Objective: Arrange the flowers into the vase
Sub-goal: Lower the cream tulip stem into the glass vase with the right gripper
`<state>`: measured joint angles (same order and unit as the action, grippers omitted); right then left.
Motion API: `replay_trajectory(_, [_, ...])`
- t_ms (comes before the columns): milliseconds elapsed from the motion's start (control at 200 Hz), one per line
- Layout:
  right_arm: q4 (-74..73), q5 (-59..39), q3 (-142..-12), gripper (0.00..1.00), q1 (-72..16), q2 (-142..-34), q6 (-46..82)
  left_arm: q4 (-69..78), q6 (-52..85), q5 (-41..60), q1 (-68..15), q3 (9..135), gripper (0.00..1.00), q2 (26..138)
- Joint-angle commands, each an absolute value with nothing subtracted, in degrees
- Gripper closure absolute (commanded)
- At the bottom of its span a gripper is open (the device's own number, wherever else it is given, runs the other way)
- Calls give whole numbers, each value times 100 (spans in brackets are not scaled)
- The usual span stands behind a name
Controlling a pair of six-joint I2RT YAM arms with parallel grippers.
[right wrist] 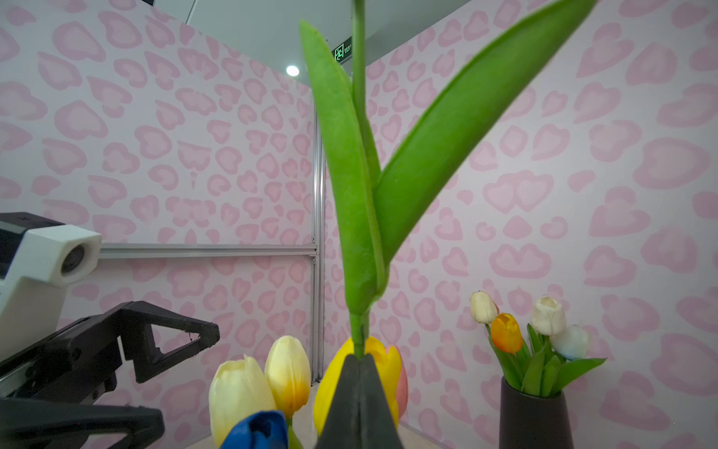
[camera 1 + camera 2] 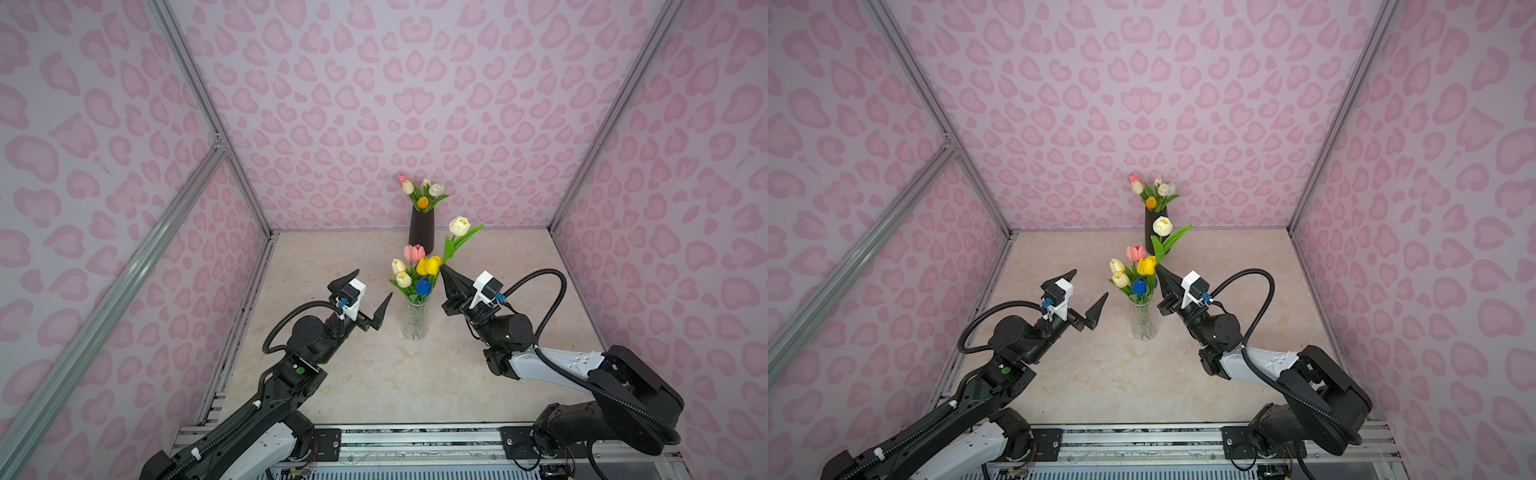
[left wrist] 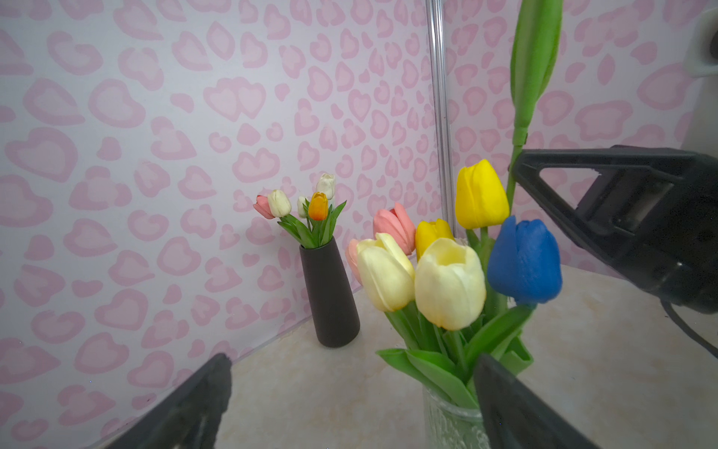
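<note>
The tulip towers over the blooms, so my right gripper needs to move toward the bunch next, lower the tulip and let go of its stem. The glass vase's opening (image 2: 417, 301) is below.
My right gripper (image 2: 442, 270) is shut on the green stem (image 1: 359, 326) of a white tulip (image 2: 459, 226), which it holds upright just right of the bunch in the clear glass vase (image 2: 415, 322). That bunch has pink, yellow, cream and blue flowers (image 3: 447, 280). The held tulip's head is out of the right wrist view; only its stem and two long leaves show there. My left gripper (image 2: 373, 282) stands open, with nothing between its fingers, just left of the glass vase at the height of the blooms.
A black vase (image 2: 421, 230) with pink, white and orange tulips stands against the back wall, behind the glass vase. Pink patterned walls close in the marble tabletop (image 2: 353, 374) on three sides. An aluminium rail (image 2: 415, 432) runs along the front edge.
</note>
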<state>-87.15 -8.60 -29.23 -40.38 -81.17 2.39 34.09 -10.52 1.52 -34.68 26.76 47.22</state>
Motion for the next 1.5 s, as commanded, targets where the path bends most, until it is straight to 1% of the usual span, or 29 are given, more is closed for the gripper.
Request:
replay_trajectory(0, [-8938, -773, -2983, 100, -4043, -8275, 150, 3493, -1118, 130, -3472, 2663, 1, 4726])
replay_trajectory(425, [-8945, -718, -3120, 100, -4068, -8577, 26, 3477, -1068, 151, -3472, 2667, 2, 4750])
replay_trajectory(650, [-8946, -773, -3208, 100, -4087, -8514, 273, 3465, -1072, 175, -3472, 2697, 1, 4739])
replay_trajectory(820, [-8943, -820, -3041, 100, -4095, -8395, 371, 3457, -1074, 175, -3472, 2690, 2, 4728])
replay_trajectory(1095, [-8944, -835, -2708, 100, -4096, -8553, 290, 3455, -1081, 185, -3472, 2689, 2, 4787])
replay_trajectory(1250, [-8930, -1052, -2742, 100, -4096, -8672, 132, 3472, -1077, 177, -3472, 2689, 1, 4811])
replay_trajectory(1325, [-8938, -1151, -2710, 85, -4100, -8633, 87, 3477, -1073, 173, -3472, 2679, 1, 4811])
replay_trajectory(1405, [-8938, -1159, -2626, 72, -4102, -8507, 79, 3462, -1088, 158, -3472, 2672, 1, 4790])
replay_trajectory(1470, [-8934, -1163, -2522, 63, -4074, -8352, 120, 3449, -1115, 127, -3472, 2657, 2, 4760])
replay_trajectory(1495, [-8928, -1154, -2479, 61, -4056, -8282, 157, 3445, -1128, 115, -3472, 2645, 1, 4750])
